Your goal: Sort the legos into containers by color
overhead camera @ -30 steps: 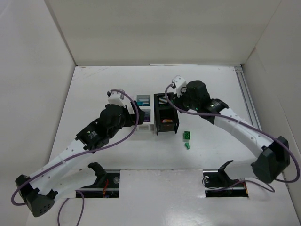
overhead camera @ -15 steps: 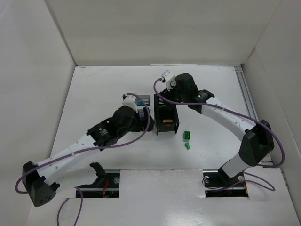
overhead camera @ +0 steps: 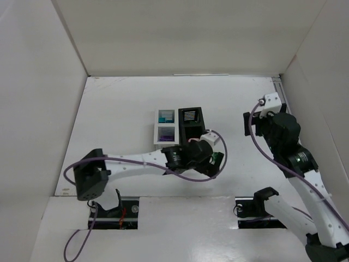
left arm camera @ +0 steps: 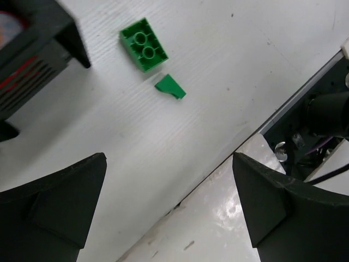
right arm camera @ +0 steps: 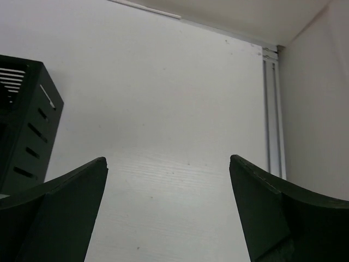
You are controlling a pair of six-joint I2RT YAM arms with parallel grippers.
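I will lower my left gripper and turn it to straddle the larger green lego's long sides, since that brick (left arm camera: 144, 45) lies below it, beyond its open fingertips.
Two green legos lie on the white table: an oblong brick (left arm camera: 144, 45) lying hollow side up and, just beside it, a small wedge piece (left arm camera: 170, 87). My left gripper (left arm camera: 168, 158) hangs open above the table just short of them, nothing between its fingers. From above, the left wrist (overhead camera: 196, 155) covers just the front edge of the near black container, and a bit of green lego (overhead camera: 218, 158) shows at the wrist's right. The containers form a square cluster: two white (overhead camera: 165, 134) and two black (overhead camera: 192, 115). My right gripper (right arm camera: 166, 159) is open and empty, off to the right of the black container (right arm camera: 24, 120).
The near black container (left arm camera: 32, 49) shows something red inside. A seam (left arm camera: 218, 169) separates the table from the glossy front plate, with a base slot and cables (left arm camera: 322, 125) beyond. A metal rail (right arm camera: 272, 109) runs along the table's right edge below the side wall.
My right gripper opened over the black containers and the arm drew back to the right. The left arm swept right along the front of the containers to the green legos.
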